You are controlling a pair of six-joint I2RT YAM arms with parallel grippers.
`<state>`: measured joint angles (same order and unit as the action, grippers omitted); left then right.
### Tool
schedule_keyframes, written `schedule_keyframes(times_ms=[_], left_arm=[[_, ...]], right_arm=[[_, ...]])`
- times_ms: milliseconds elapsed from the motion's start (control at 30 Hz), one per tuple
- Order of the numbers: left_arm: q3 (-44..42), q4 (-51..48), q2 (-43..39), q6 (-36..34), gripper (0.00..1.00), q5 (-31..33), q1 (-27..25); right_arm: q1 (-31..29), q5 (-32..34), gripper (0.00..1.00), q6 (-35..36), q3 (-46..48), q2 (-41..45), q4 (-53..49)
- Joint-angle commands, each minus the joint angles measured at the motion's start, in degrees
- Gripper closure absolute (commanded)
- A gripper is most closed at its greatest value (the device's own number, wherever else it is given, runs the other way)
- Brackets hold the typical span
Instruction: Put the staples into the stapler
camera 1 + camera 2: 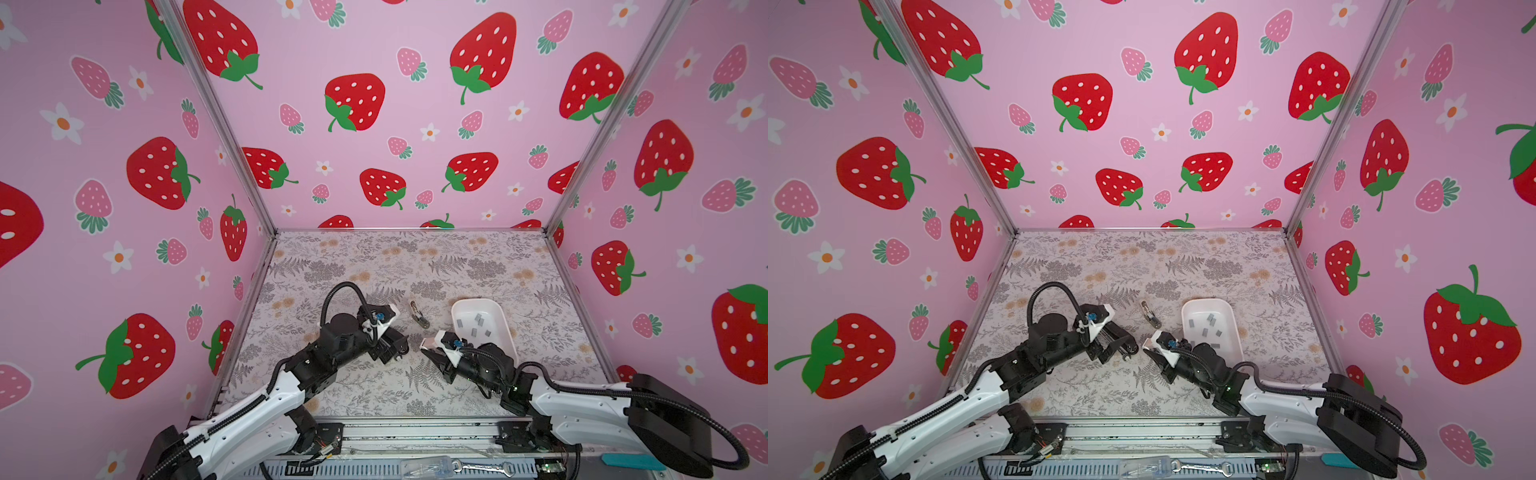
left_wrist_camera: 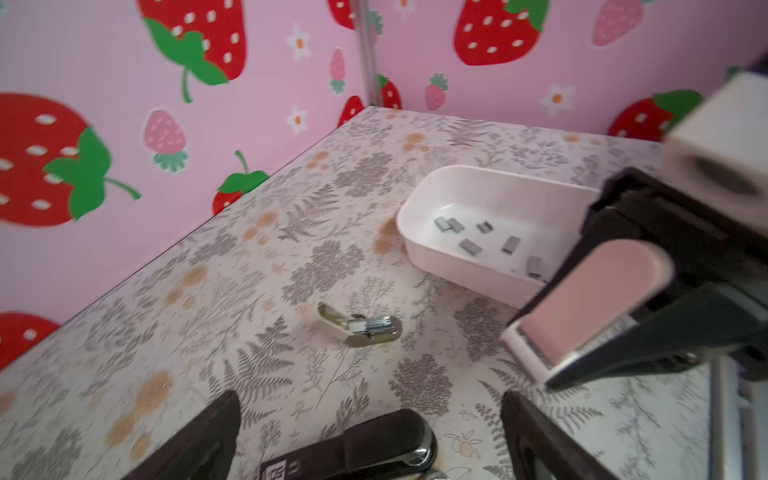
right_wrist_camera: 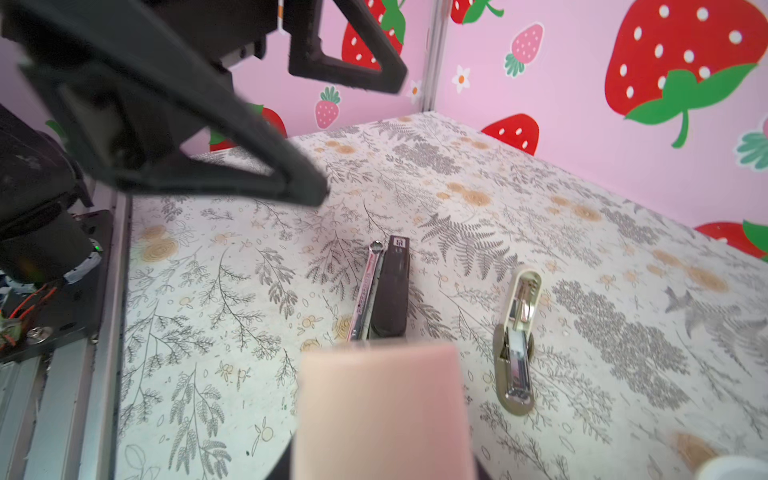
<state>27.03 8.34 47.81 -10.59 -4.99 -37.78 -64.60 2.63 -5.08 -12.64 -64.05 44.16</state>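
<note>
My right gripper tips downward, lowers and releases the pink item on the bare tabletop beside the black stapler's rounded end next, as that spot lies below the gripper.
The black stapler (image 3: 390, 286) lies flat on the table, its silver metal rail showing alongside the black body. In the left wrist view its rounded end (image 2: 374, 444) sits between the spread fingers of my left gripper (image 2: 370, 401), which is open just above it and touches nothing. The staples (image 2: 469, 246) are several small grey strips lying loose in a white tray (image 2: 415, 208). My right gripper (image 1: 430, 347) hovers right of the stapler, shut on a small pink stapler-like item (image 3: 382, 411).
A small beige stapler-like item (image 1: 419, 316) lies opened on the table between the arms and the tray (image 1: 505, 328). Pink strawberry walls enclose the table on three sides. A wrench (image 1: 482, 467) rests on the metal rail at the front.
</note>
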Motion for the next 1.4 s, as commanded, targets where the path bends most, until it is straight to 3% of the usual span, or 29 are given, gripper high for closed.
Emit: schedule_keyframes(times_ms=[0,233,400,567,700,1000,1367], left_arm=[[-4.96,5.49,-3.13,9.35,0.01,4.61,6.27],[-15.01,10.59,-10.83,11.00,0.01,7.48,9.56],[-17.38,7.92,-18.61,11.77,0.01,8.69,9.91],[-20.30,6.71,-22.70,18.84,0.01,12.05,11.42],[-20.89,4.41,-21.95,25.16,0.01,17.77,13.68],[-20.77,6.34,-16.64,25.88,0.01,15.02,14.75],[-22.03,6.25,-19.17,26.04,0.01,15.36,14.76]], right_arm=[[-0.19,5.29,0.93,-5.40,-3.43,-1.43,-6.56],[-0.64,12.74,0.96,-12.68,-13.06,-10.78,-21.65],[-1.05,12.66,0.99,-12.69,-18.03,-17.08,-26.57],[-1.06,13.97,0.98,-11.80,-22.63,-21.10,-30.62],[-1.06,14.69,0.99,-10.06,-25.13,-23.55,-32.29],[-0.88,17.83,0.98,-13.68,-30.63,-28.94,-38.68],[-0.97,15.31,0.98,-16.43,-31.48,-30.45,-43.43]])
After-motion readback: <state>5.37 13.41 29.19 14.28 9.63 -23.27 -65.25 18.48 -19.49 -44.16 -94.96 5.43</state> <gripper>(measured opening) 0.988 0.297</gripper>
